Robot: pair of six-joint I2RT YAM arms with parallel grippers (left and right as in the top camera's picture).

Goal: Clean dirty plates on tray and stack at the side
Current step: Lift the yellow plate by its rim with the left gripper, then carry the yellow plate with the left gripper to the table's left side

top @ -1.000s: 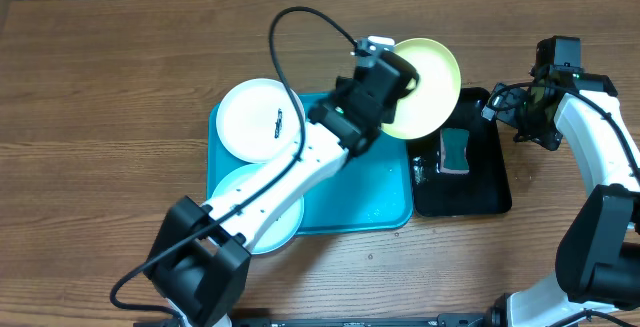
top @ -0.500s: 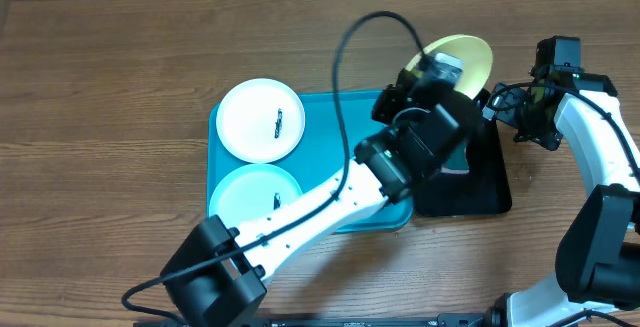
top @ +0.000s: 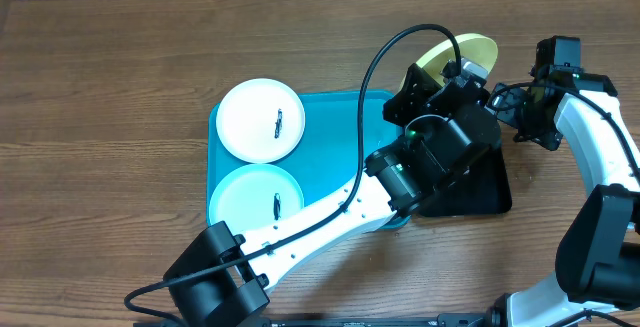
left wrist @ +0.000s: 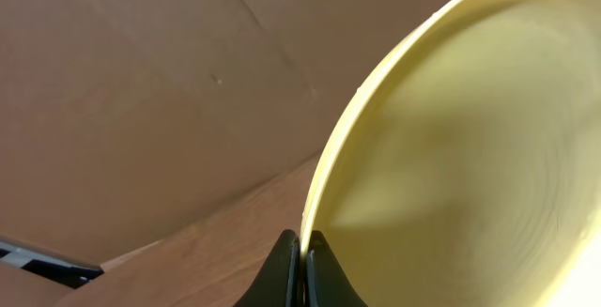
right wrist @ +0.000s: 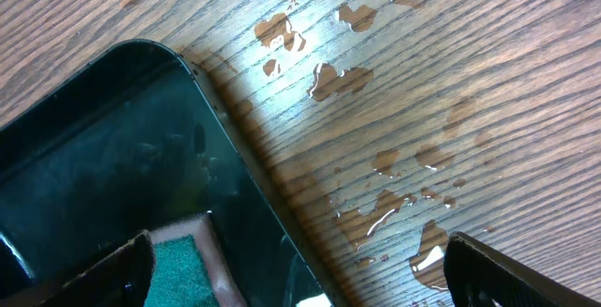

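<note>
My left gripper holds the plate, and the wooden table past the turquoise tray (top: 335,142) is bare. I should next move the plate left in the overhead view, beyond the tray, and set it down flat.
My left gripper (top: 470,69) is shut on the rim of the yellow-green plate (top: 455,51) and holds it tilted on edge, lifted over the black tray; the left wrist view shows the jaws (left wrist: 303,251) pinching the plate's rim (left wrist: 451,157). The white plate (top: 260,119) with a dark smear lies at the far left of the turquoise tray (top: 335,142). The pale blue plate (top: 255,197), also smeared, lies at its near left. My right gripper (top: 528,117) is open and empty (right wrist: 296,269) above the black tray's right edge.
A glossy black tray (right wrist: 103,157) stands right of the turquoise tray, with a green sponge (right wrist: 178,269) in it. Water drops (right wrist: 376,166) lie on the wooden table to its right. My left arm (top: 330,217) crosses over the turquoise tray.
My left gripper has carried the yellow-green plate to the right, off the turquoise tray, and tilted it up on edge over the black tray. The right arm has not moved.
</note>
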